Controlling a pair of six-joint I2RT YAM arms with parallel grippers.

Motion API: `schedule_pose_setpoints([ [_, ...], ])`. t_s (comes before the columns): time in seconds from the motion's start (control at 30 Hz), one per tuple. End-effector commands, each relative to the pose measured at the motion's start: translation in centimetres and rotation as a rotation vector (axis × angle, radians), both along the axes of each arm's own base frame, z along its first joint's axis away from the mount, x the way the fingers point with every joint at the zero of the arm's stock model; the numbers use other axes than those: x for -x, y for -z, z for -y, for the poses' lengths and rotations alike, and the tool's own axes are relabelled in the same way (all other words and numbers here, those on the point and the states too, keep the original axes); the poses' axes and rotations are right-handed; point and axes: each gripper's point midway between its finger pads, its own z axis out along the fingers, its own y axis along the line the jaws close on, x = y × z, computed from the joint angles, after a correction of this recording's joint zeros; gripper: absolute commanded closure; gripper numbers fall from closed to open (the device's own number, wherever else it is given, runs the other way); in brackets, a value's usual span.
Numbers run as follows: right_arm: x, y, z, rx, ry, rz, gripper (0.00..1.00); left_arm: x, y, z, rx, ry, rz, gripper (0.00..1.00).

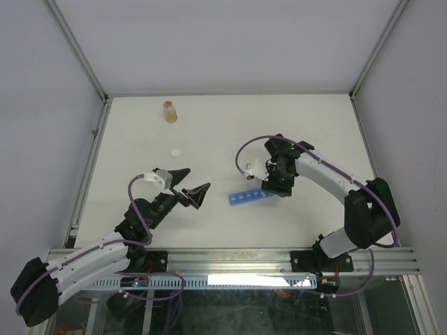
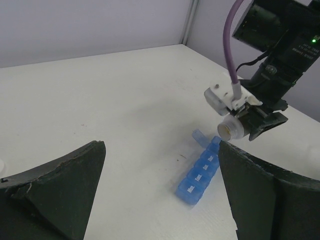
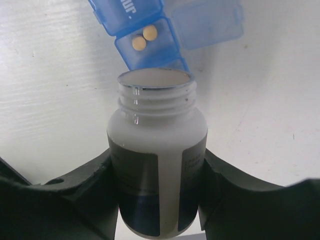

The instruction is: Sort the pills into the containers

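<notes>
The white bottle (image 2: 231, 129) is uncapped. The white round cap (image 2: 1, 166) is next, and my left gripper reaches outward and down onto it.
The containers (image 1: 246, 197) are a short translucent-blue strip lying at the table's middle, also seen as containers (image 2: 200, 172) in the left wrist view. The second compartment from the right end has its lid (image 3: 207, 22) flipped open, and two round yellow pills (image 3: 144, 38) lie inside. My right gripper (image 3: 157, 160) is shut on an uncapped white bottle (image 3: 157, 150), tipped with its mouth just over that open compartment. From the left wrist, the white bottle (image 2: 231, 129) is tipped nearly on its side at the strip's far end. My left gripper (image 2: 161, 146) stands wide open and holds nothing, left of the strip.
A small amber bottle (image 1: 169, 111) stands at the back left of the table. A white round cap (image 1: 176, 151) lies nearer the middle left. Metal frame rails (image 1: 87, 160) border the table on both sides.
</notes>
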Motion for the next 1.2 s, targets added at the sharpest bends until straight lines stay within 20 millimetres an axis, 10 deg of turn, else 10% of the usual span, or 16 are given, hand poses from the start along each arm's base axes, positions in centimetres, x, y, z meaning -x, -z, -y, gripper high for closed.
schedule_pose_setpoints([
  [0.0, -1.0, -4.2, -3.0, -0.315, 0.075, 0.093, 1.00, -0.2, -1.9, -0.6, 0.067, -0.026, 0.036, 0.01],
  [0.27, -1.7, -16.6, -10.1, -1.086, 0.026, 0.199, 1.00, -1.5, -3.7, 0.0, 0.176, 0.007, -0.145, 0.02],
  [0.53, 2.1, -27.7, -11.8, -1.640, -0.128, 0.051, 1.00, -5.7, -2.5, -1.9, 0.135, -0.076, -0.429, 0.04],
  [0.7, 3.1, -25.8, -10.9, -1.619, -0.107, 0.126, 1.00, -8.9, -2.2, -3.1, 0.010, -0.189, -0.527, 0.15],
  [1.17, 4.6, -23.1, -9.8, -1.529, -0.159, 0.245, 1.00, -17.9, 7.6, -10.8, -0.386, -0.519, -0.858, 0.21],
])
